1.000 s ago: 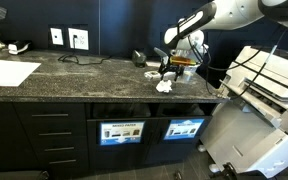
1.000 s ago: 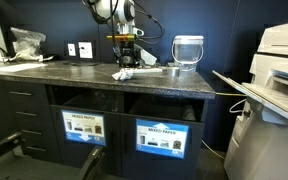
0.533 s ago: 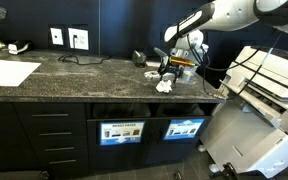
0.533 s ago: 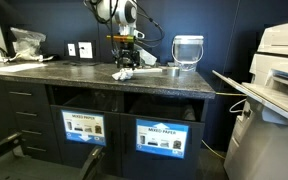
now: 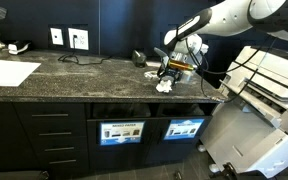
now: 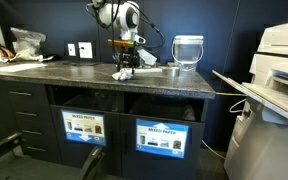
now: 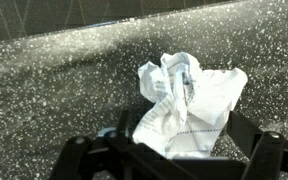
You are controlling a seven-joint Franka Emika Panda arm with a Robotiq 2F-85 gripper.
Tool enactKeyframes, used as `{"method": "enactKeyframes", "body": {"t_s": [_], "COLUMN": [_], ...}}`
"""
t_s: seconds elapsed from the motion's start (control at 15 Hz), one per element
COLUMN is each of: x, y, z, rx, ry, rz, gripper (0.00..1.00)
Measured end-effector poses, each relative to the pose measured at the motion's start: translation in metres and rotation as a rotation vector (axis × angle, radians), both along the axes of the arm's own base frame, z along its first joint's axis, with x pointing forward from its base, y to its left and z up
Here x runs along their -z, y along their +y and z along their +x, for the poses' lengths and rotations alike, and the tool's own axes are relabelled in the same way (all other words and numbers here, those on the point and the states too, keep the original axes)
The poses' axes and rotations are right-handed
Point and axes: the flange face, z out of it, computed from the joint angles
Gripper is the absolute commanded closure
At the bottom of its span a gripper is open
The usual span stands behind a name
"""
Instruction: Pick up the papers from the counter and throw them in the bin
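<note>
My gripper moves down a little onto the crumpled white paper next and closes on it, since the wad lies just below my gripper between its open fingers.
A crumpled white paper lies on the dark speckled counter. It shows in both exterior views. My gripper is open and points down just above it, with one dark finger on each side of the wad. In both exterior views the gripper hangs close over the paper. A flat white sheet lies far off on the counter. Bin openings labelled for mixed paper sit in the cabinet front below the counter.
A clear container stands on the counter beyond the gripper. A large printer stands beside the counter's end. A plastic bag and wall sockets with a cable are farther along.
The gripper has sunk slightly toward the crumpled paper and the upper arm has shifted. The paper has not moved.
</note>
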Motion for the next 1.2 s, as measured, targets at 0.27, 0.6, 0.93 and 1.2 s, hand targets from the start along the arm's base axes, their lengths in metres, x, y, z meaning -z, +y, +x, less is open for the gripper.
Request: {"method": "enactKeyframes", "body": {"t_s": [0.27, 0.6, 0.93, 1.2], "x": [0.008, 0.017, 0.027, 0.032], "y": [-0.001, -0.002, -0.003, -0.003], "z": [0.001, 0.002, 0.002, 0.003], "rx": [0.004, 0.01, 0.017, 0.018], "ry": [-0.003, -0.004, 0.007, 0.01], "rz": [0.002, 0.007, 0.014, 0.015], "gripper": [0.0, 0.0, 0.0, 0.0]}}
